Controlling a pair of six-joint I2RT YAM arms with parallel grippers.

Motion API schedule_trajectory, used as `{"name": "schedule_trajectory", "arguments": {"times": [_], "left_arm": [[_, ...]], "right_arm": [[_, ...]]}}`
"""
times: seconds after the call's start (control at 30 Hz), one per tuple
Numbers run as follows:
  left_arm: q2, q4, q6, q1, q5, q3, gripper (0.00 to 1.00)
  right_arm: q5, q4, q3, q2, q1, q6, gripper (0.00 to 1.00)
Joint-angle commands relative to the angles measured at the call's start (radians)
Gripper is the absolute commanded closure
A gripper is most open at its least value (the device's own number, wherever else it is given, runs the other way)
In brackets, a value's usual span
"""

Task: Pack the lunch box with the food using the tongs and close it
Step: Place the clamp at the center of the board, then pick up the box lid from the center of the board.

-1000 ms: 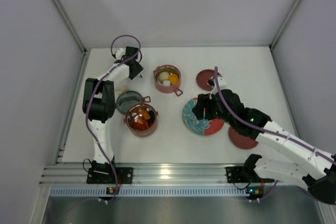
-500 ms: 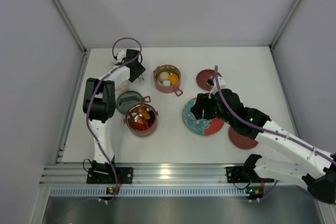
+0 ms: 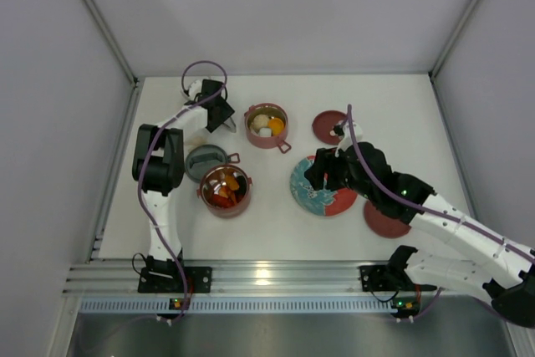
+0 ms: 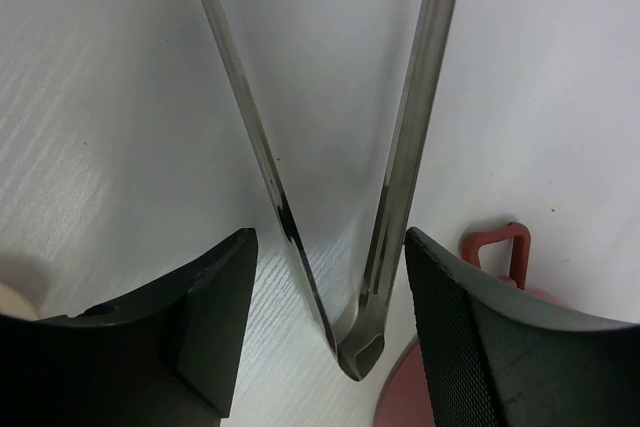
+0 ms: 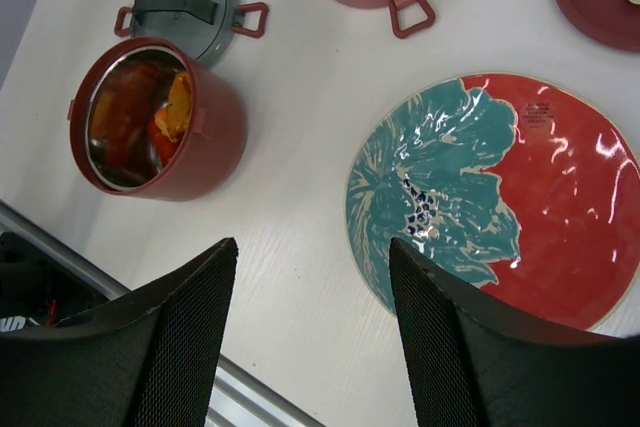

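Note:
Next, my right gripper swings outward past the plate and lowers over the back maroon lid's rim farthest from the pots. Bare table leaves room for fingers there.
The slim silvery tongs (image 4: 400,177) lie on the white table with their joined end between the fingers of my left gripper (image 4: 330,247). Its jaws stand open, with a gap on the left side of the tongs and the right finger touching them. This gripper (image 3: 223,114) is at the far left of the table, beside a pink pot (image 3: 267,125) holding a white lump and orange pieces. The pot's handle (image 4: 497,247) shows by the right finger. A second pot (image 3: 225,191) holds red and orange food. My right gripper (image 5: 312,252) hangs open and empty over the left edge of the plate.
A red plate with a teal flower (image 3: 326,186) lies under the right arm. A grey round lid (image 3: 206,160) sits just behind the near pot. One maroon lid (image 3: 329,126) lies at the back, another (image 3: 384,220) right of the plate.
My left gripper's jaws have spread apart around the tongs, and the wrist has shifted slightly right. The right arm has barely moved.

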Motion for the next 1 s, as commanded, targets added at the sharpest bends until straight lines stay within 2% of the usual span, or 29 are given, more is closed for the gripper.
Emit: {"name": "schedule_trajectory", "arguments": {"times": [0.0, 0.2, 0.3, 0.4, 0.43, 0.47, 0.63, 0.8, 0.97], "left_arm": [[-0.067, 0.052, 0.020, 0.001, 0.013, -0.021, 0.34], [-0.205, 0.082, 0.076, 0.001, 0.066, -0.021, 0.31], [-0.290, 0.108, 0.093, 0.001, 0.128, -0.025, 0.31], [-0.356, 0.120, 0.093, -0.012, 0.230, -0.001, 0.32], [-0.372, 0.077, 0.099, -0.019, 0.266, 0.011, 0.32], [-0.414, 0.068, 0.115, -0.044, 0.296, 0.015, 0.33], [-0.621, 0.057, 0.126, -0.127, 0.410, -0.089, 0.32], [-0.756, -0.032, 0.177, -0.193, 0.504, -0.119, 0.32], [-0.860, -0.131, 0.275, -0.219, 0.573, -0.142, 0.30]], "right_arm": [[0.031, 0.015, 0.056, -0.004, 0.013, 0.016, 0.38], [0.091, -0.028, 0.180, 0.103, -0.010, 0.036, 0.36], [0.080, -0.033, 0.252, 0.177, -0.083, 0.060, 0.36], [-0.019, -0.026, 0.320, 0.279, -0.249, 0.086, 0.36], [-0.056, -0.019, 0.343, 0.309, -0.355, 0.097, 0.37], [-0.111, -0.004, 0.354, 0.370, -0.408, 0.114, 0.37], [-0.099, -0.026, 0.488, 0.613, -0.626, 0.128, 0.41], [-0.101, -0.061, 0.591, 0.836, -0.705, 0.109, 0.44], [-0.066, -0.072, 0.628, 0.944, -0.729, 0.090, 0.45]]}}
